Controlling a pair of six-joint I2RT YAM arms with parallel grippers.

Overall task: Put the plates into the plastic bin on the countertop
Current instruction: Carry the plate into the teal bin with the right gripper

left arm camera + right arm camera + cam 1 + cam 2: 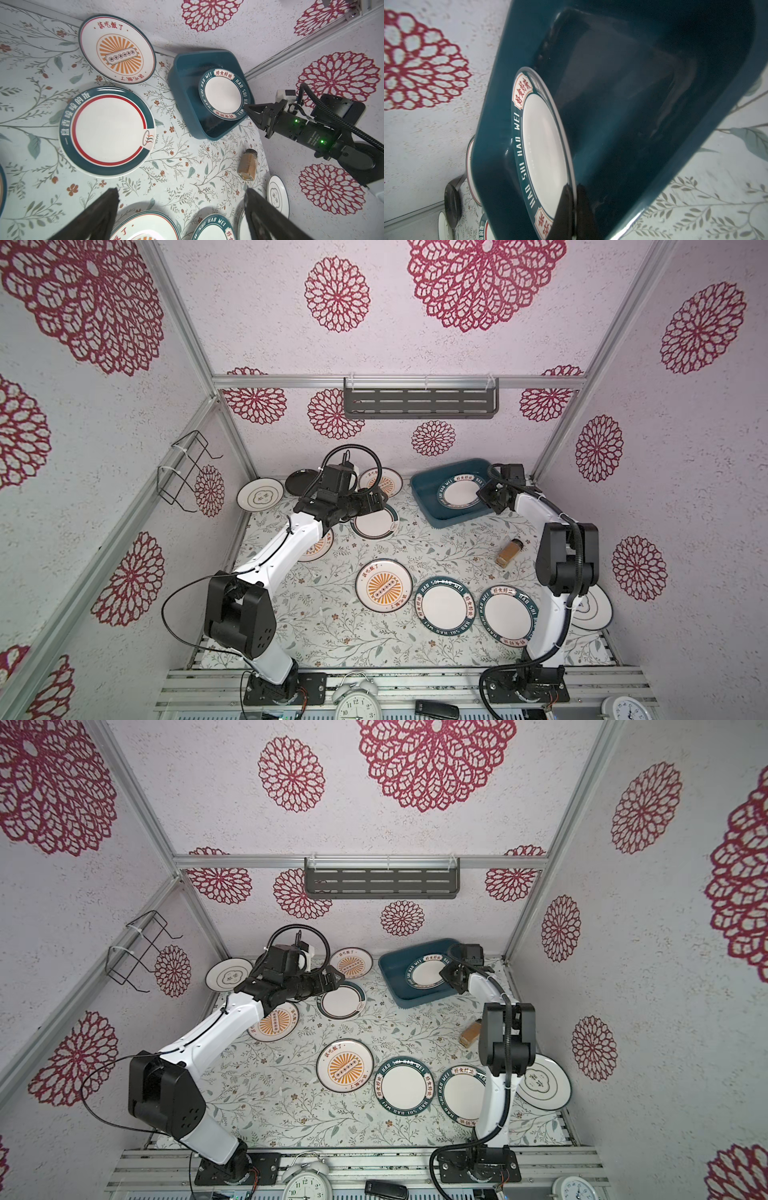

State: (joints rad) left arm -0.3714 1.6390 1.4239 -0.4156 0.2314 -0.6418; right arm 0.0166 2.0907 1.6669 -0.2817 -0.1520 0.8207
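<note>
I need to lower my right gripper's tilted teal lettered plate to the bin's bottom, then release its rim inside the bin's sides.
The teal plastic bin [424, 497] [392, 979] stands at the back right of the leafy countertop [332, 626]. My right gripper [484, 497] [572, 186] is shut on the rim of a teal lettered plate [459, 493] [542, 141], holding it tilted inside the bin [654, 104]. My left gripper [384, 497] [180, 191] hovers open and empty well above a teal-and-red rimmed plate [374, 524] [108, 131]. Several more plates lie around: sunburst ones [383, 590] [384, 483], lettered ones [444, 603] [507, 610], cloud-outline ones [261, 497] [592, 608]; so does a small black pan [299, 482].
A spice jar [509, 552] lies on its side between the bin and the right arm. A black wire rack [185, 472] hangs on the left wall, a grey slotted shelf [419, 402] on the back wall. Clocks [357, 701] sit at the front rail.
</note>
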